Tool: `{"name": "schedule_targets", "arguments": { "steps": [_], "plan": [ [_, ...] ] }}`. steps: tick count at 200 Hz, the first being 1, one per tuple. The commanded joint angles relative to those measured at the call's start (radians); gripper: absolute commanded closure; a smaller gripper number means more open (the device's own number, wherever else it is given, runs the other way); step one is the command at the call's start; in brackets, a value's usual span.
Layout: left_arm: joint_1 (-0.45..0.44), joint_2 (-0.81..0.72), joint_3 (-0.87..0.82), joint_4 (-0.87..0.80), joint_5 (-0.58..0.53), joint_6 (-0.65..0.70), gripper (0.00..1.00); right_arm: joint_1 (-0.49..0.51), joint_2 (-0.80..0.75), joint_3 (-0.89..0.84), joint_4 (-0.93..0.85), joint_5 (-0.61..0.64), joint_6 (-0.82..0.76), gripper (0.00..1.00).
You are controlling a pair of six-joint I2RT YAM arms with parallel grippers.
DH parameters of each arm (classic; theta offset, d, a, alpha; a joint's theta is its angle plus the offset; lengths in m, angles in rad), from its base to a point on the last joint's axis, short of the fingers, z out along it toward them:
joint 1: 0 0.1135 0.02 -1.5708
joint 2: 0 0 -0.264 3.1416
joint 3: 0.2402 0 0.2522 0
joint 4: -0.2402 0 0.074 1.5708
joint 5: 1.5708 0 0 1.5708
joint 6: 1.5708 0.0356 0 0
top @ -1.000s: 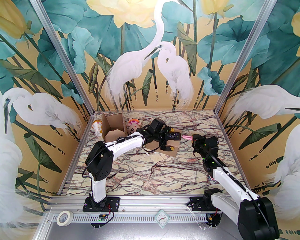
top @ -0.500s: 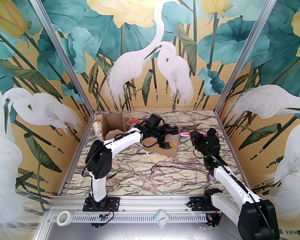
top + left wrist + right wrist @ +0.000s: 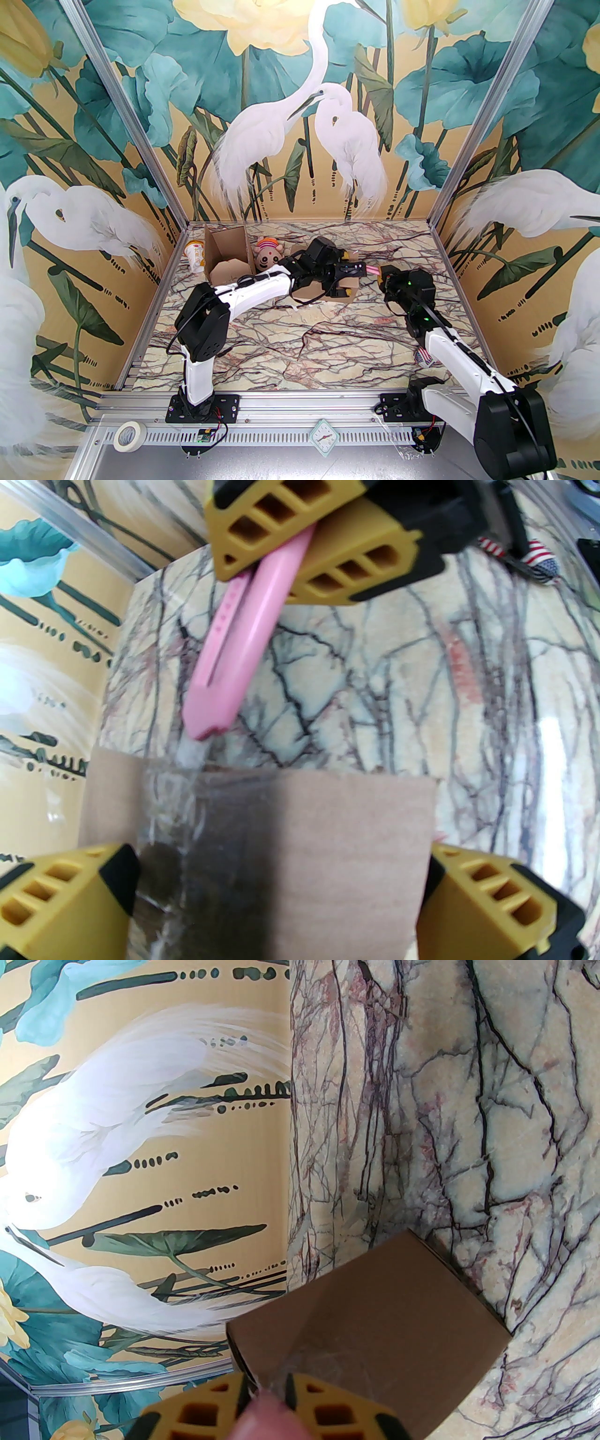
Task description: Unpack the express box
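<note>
My right gripper draws the blade along the taped edge next, moves away from the box and lowers the knife (image 3: 371, 270) to release it on clear tabletop below.
The closed brown express box (image 3: 307, 291) lies mid-table, with clear tape along its seam (image 3: 164, 808). My left gripper (image 3: 349, 274) is open and stands astride the box (image 3: 304, 855), one yellow finger (image 3: 61, 897) near each side. My right gripper (image 3: 382, 277) is shut on a pink utility knife (image 3: 371, 270). In the left wrist view the knife (image 3: 234, 644) slants down from the right gripper's fingers (image 3: 356, 559), and its blade tip (image 3: 192, 754) meets the taped edge of the box. The right wrist view has the box (image 3: 375, 1325) just beyond my right gripper (image 3: 262, 1405).
An opened cardboard box (image 3: 225, 255) stands at the back left, with a cup of instant noodles (image 3: 196, 255) to its left and a plush toy (image 3: 267, 253) to its right. A roll of tape (image 3: 129, 435) lies on the front rail. Painted walls enclose the table on three sides.
The left gripper lifted off half a second ago and has come back down astride the box. The right gripper, still holding the knife, has brought the blade up to the box's edge.
</note>
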Motion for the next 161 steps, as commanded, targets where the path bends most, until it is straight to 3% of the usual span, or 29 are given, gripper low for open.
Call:
{"name": "schedule_targets", "arguments": {
  "steps": [1,15,89,120,161],
  "plan": [
    [0.036,0.037,0.026,0.235,-0.169,0.0,0.0,0.057,-0.027,0.034,-0.239,-0.318,-0.11,1.0],
    [0.049,0.017,0.016,0.218,-0.099,-0.032,0.0,0.056,-0.039,0.058,-0.319,-0.312,-0.197,1.0],
    [0.166,-0.037,0.028,0.055,0.297,-0.137,0.0,0.002,-0.047,0.043,-0.293,-0.411,-0.435,1.0],
    [0.175,-0.043,0.031,-0.006,0.358,-0.073,0.0,-0.043,-0.036,-0.004,-0.204,-0.487,-0.445,1.0],
    [0.18,-0.06,0.003,-0.026,0.44,-0.076,0.01,-0.069,-0.026,-0.022,-0.167,-0.5,-0.455,1.0]
  ]
}}
